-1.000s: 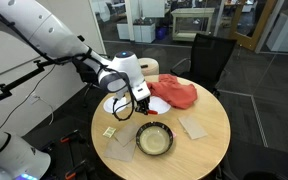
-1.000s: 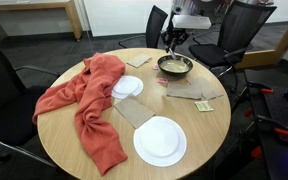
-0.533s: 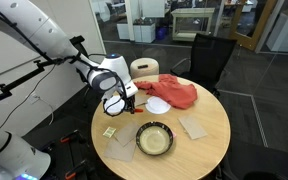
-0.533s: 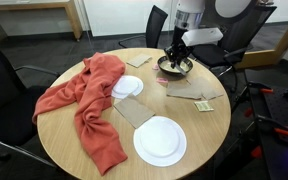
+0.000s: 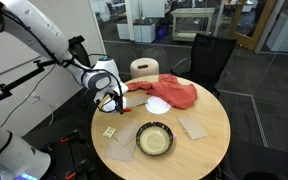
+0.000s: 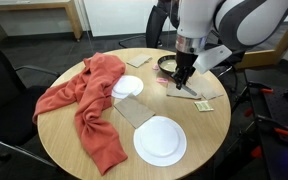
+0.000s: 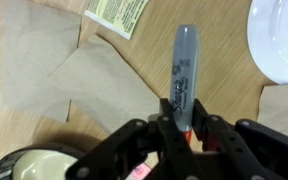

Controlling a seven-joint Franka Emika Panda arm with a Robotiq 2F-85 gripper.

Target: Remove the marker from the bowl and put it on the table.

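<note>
I will move my gripper away from the bowl [image 5: 154, 139] next and lower it to let go of the marker, because bare wood is below my gripper between the small packet and the white plate.
My gripper [image 7: 181, 118] is shut on a grey marker [image 7: 183, 62] with a red end. The marker points away from the wrist over the wooden table [image 7: 199, 20] and a brown napkin [image 7: 96, 75]. The pale bowl [image 5: 154, 139] stands on the round table, and its rim shows at the bottom left of the wrist view [image 7: 24, 165]. In both exterior views the gripper [image 5: 113, 100] [image 6: 182, 80] hangs low above the table, beside the bowl [image 6: 168, 62] and clear of it. I cannot tell whether the marker touches the table.
A red cloth [image 6: 84, 100] lies across the table. Two white plates [image 6: 160, 140] [image 6: 126, 87], brown napkins [image 5: 194, 127] [image 5: 121, 149] and a small packet [image 7: 119, 12] also lie on it. Black chairs [image 5: 209, 55] stand around the table.
The gripper has moved from over the bowl out to the side, carrying the marker, and now hangs lower over the napkins near the table edge.
</note>
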